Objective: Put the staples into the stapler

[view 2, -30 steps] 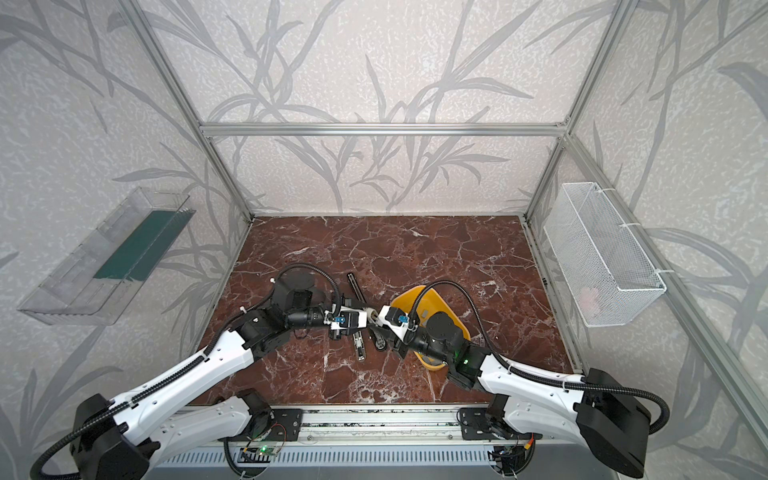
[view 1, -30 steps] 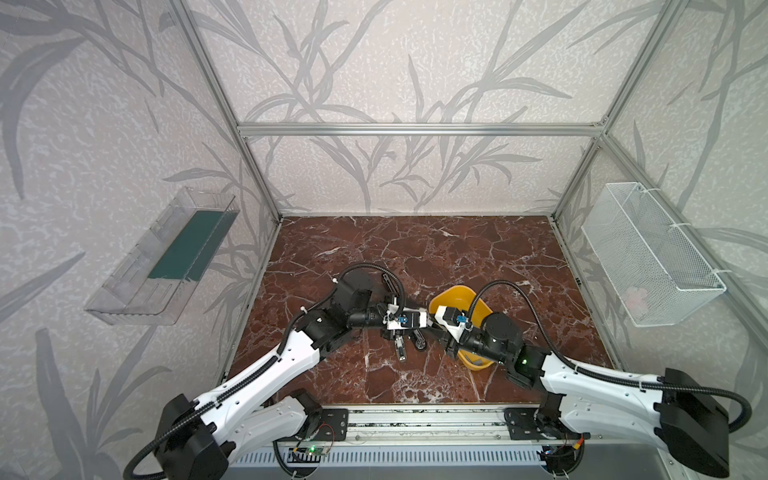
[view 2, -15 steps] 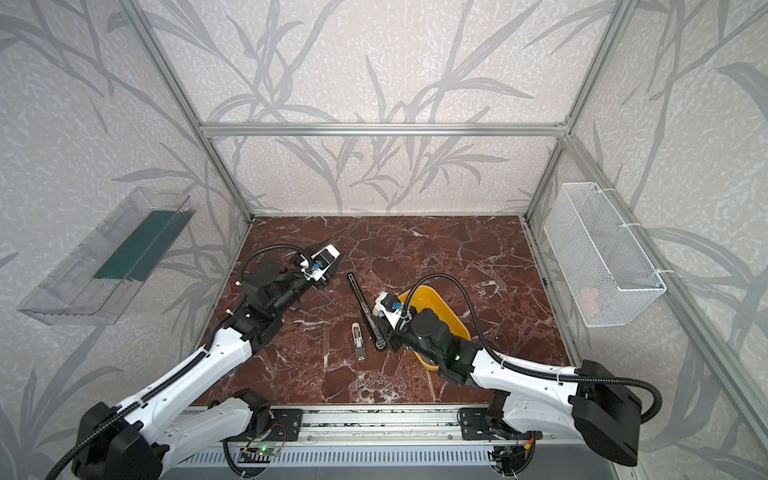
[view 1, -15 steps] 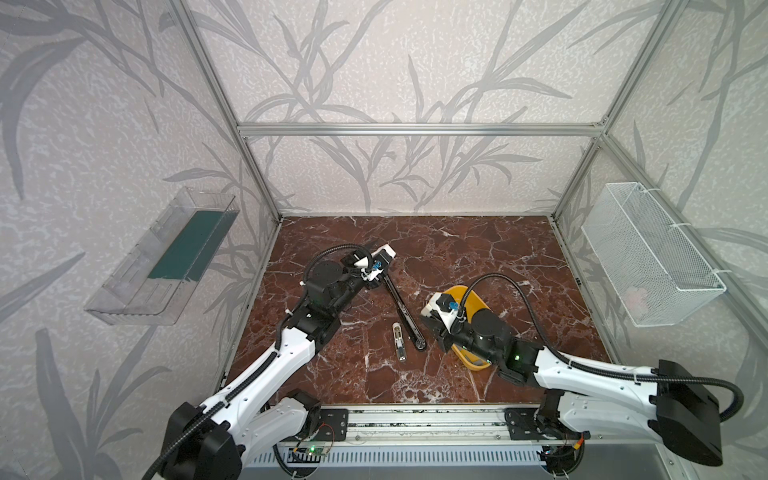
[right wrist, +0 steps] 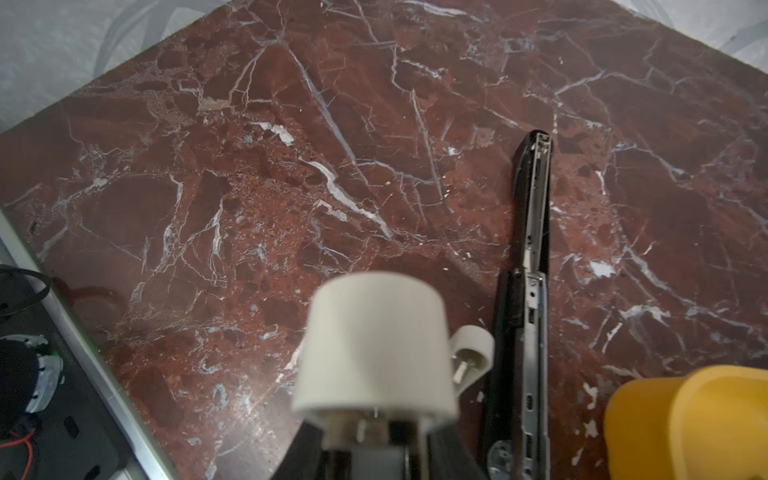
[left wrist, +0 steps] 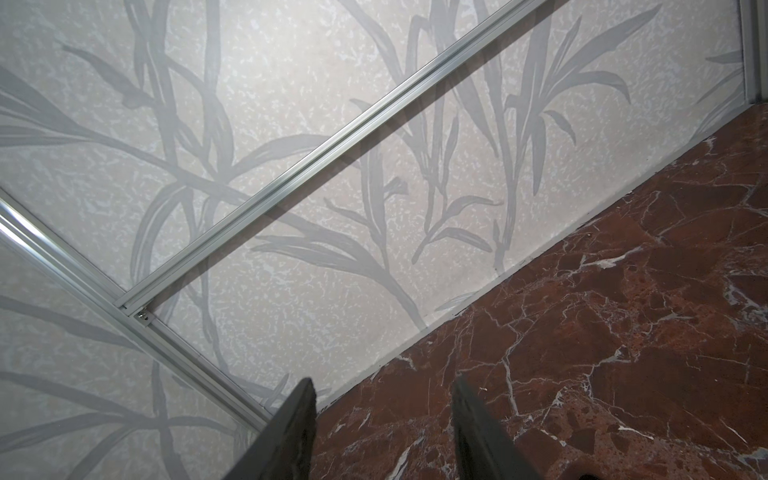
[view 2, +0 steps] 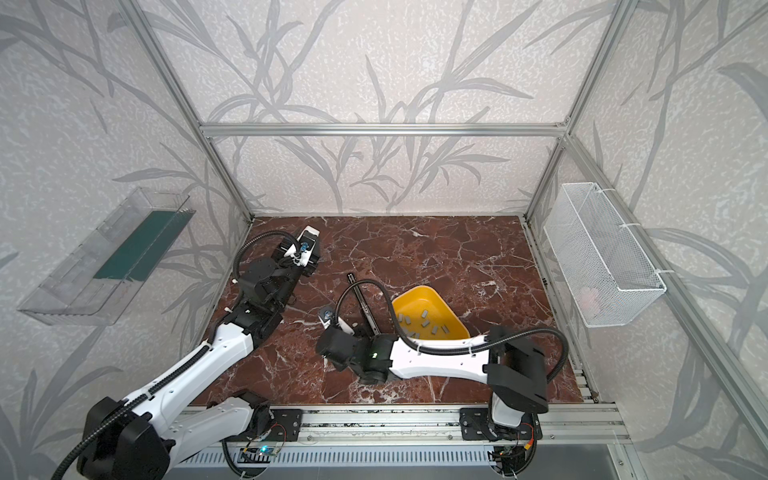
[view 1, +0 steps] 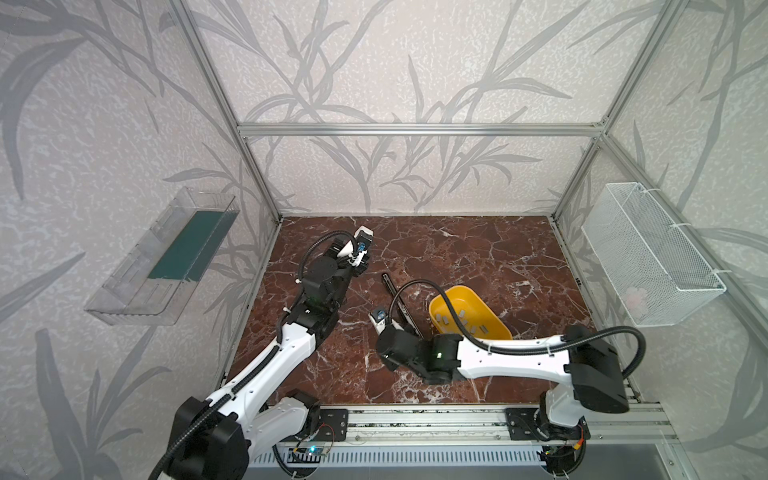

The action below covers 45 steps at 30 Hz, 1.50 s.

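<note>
The small cream stapler (right wrist: 374,349) still hangs above the table, so my right gripper will next go down to the bare tabletop beside the other small cream piece and let the stapler go.
The stapler (view 1: 400,300) (view 2: 362,300) lies flat mid-table, a long slim black body with its silver metal channel showing (right wrist: 527,266). Beside it, a yellow tray (view 1: 496,328) (view 2: 455,328) holds several small grey staples (view 1: 461,323). My right gripper (view 1: 377,326) (view 2: 328,319) (right wrist: 376,432) hovers just left of the stapler, apart from it. Its jaws are shut on a blurred cream block (right wrist: 374,349). My left gripper (view 1: 360,266) (view 2: 311,259) (left wrist: 382,386) is raised near the back left corner, open with nothing between its fingers.
A clear wall bin (view 1: 166,257) hangs on the left wall and a white wire basket (view 1: 648,257) on the right. Aluminium frame posts run along the table's edges, and a rail (view 1: 415,424) crosses the front. The right arm's cable (view 1: 411,286) arches over the stapler.
My left arm swung away from the stapler to the back left and its jaws opened wider. My right arm moved left and down, still shut on the block. The stapler stays on the table.
</note>
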{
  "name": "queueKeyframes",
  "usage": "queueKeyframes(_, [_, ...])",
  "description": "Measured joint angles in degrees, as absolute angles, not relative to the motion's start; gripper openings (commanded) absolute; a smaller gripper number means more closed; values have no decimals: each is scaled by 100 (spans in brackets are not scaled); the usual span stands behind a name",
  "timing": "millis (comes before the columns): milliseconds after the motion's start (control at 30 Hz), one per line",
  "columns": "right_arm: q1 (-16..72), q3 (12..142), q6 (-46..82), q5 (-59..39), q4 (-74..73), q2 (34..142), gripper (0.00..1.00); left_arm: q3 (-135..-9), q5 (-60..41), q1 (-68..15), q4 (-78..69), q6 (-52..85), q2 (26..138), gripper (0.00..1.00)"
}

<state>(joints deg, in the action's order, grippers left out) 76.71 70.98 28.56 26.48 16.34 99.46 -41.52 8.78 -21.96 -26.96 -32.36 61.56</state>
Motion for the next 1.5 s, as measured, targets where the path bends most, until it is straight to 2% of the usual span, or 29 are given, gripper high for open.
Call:
queueKeyframes(133, [7693, 7878, 3765, 2744, 2447, 10602, 0, -4154, 1173, -2038, -2792, -3170, 6156, 57])
queueKeyframes(333, [7677, 8208, 4530, 2869, 2908, 11170, 0, -4248, 1601, -1675, -2790, -2877, 6237, 57])
queueKeyframes(733, [7677, 8783, 5212, 2995, 3157, 12005, 0, -4272, 1450, -1505, -2915, -2735, 6272, 57])
queueKeyframes(867, [7677, 8949, 5332, 3017, 3164, 12298, 6, -4272, 1354, -1505, -2915, -2735, 6265, 56])
queueKeyframes(1067, [7666, 9155, 5446, 3024, 3186, 12654, 7, -4272, 1216, -1505, -2919, -2738, 6235, 56])
queueKeyframes(1167, [7664, 9179, 5502, 3057, 3183, 12693, 14, -4272, 1164, -1505, -2919, -2738, 6222, 56])
queueKeyframes(1300, [7649, 9177, 5586, 3109, 3183, 12696, 16, -4270, 1085, -1505, -2919, -2740, 6211, 55])
queueKeyframes(1367, [7640, 9168, 5599, 3142, 3168, 12693, 22, -4268, 1041, -1505, -2923, -2742, 6193, 55])
queueKeyframes(1500, [7629, 9059, 5572, 3227, 3061, 12667, 50, -4248, 943, -1505, -2961, -2744, 6147, 55])
